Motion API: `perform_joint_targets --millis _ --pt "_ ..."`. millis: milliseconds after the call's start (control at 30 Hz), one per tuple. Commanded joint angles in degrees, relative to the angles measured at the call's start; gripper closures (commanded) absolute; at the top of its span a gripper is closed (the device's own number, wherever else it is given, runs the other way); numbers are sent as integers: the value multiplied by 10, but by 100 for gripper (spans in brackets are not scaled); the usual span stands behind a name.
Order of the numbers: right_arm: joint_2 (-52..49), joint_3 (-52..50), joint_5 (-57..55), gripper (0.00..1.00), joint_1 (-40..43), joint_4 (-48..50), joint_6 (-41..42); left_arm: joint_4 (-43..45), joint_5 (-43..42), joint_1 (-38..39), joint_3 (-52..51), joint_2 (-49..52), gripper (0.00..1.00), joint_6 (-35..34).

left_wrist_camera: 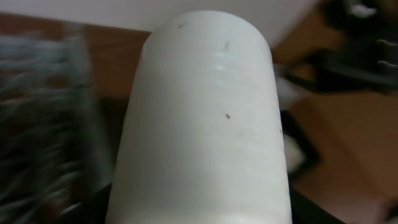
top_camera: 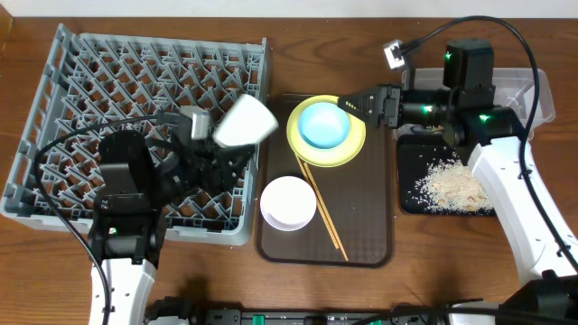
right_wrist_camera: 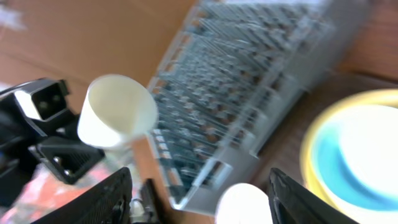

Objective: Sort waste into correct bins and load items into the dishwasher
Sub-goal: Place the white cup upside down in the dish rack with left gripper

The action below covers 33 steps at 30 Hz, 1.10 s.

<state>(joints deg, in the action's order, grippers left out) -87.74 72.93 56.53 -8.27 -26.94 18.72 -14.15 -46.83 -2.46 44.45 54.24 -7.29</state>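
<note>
The left gripper carries the small white cup [top_camera: 246, 122] back and down next, tilting downward onto the near wires of the dishwasher rack.
My left gripper [top_camera: 209, 135] is shut on the small white cup [top_camera: 246, 122], which lies tilted over the right edge of the grey dishwasher rack [top_camera: 90, 81]. The cup [left_wrist_camera: 199, 124] fills the left wrist view. My right gripper [top_camera: 347, 106] stands open and empty just beside the light blue bowl [top_camera: 323, 124], which sits on the yellow plate [top_camera: 354, 149]. In the right wrist view nothing lies between that gripper's [right_wrist_camera: 202, 205] fingers. A white bowl [top_camera: 288, 201] and chopsticks [top_camera: 321, 212] lie on the brown tray [top_camera: 370, 244]. Rice scraps [top_camera: 456, 185] lie in the black tray [top_camera: 408, 171].
The clear tub [top_camera: 533, 86] stands at the back right, partly under my right arm. Black cables loop over the rack's left half and above the right arm. The brown tray sits between the rack and the black tray.
</note>
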Motion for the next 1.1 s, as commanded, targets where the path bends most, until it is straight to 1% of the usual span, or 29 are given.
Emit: perform_joint_targets --millis 0,100,200,267,367,533,633,767,1067 --pt "1 3 -113 35 4 -43 -67 -33 171 -18 9 -9 41 12" --pt "1 12 -182 35 4 -102 -99 -96 230 -35 20 -21 44 10" --pt "1 36 -258 35 5 -174 -132 -187 299 -54 49 -26 44 10" --pt "1 55 -304 34 5 -213 -149 -246 330 -65 70 -26 44 10" --pt "1 77 -342 34 4 -252 -172 -312 336 -76 89 -21 44 10" --pt "1 81 -343 34 4 -258 -177 -377 336 -78 90 -2 44 10" --pt "1 81 -343 34 4 -258 -177 -396 329 -78 90 19 44 10" --pt "1 80 -343 33 4 -258 -177 -394 292 -78 90 50 44 10" --pt "1 80 -342 32 4 -262 -177 -389 289 -78 90 135 43 10"
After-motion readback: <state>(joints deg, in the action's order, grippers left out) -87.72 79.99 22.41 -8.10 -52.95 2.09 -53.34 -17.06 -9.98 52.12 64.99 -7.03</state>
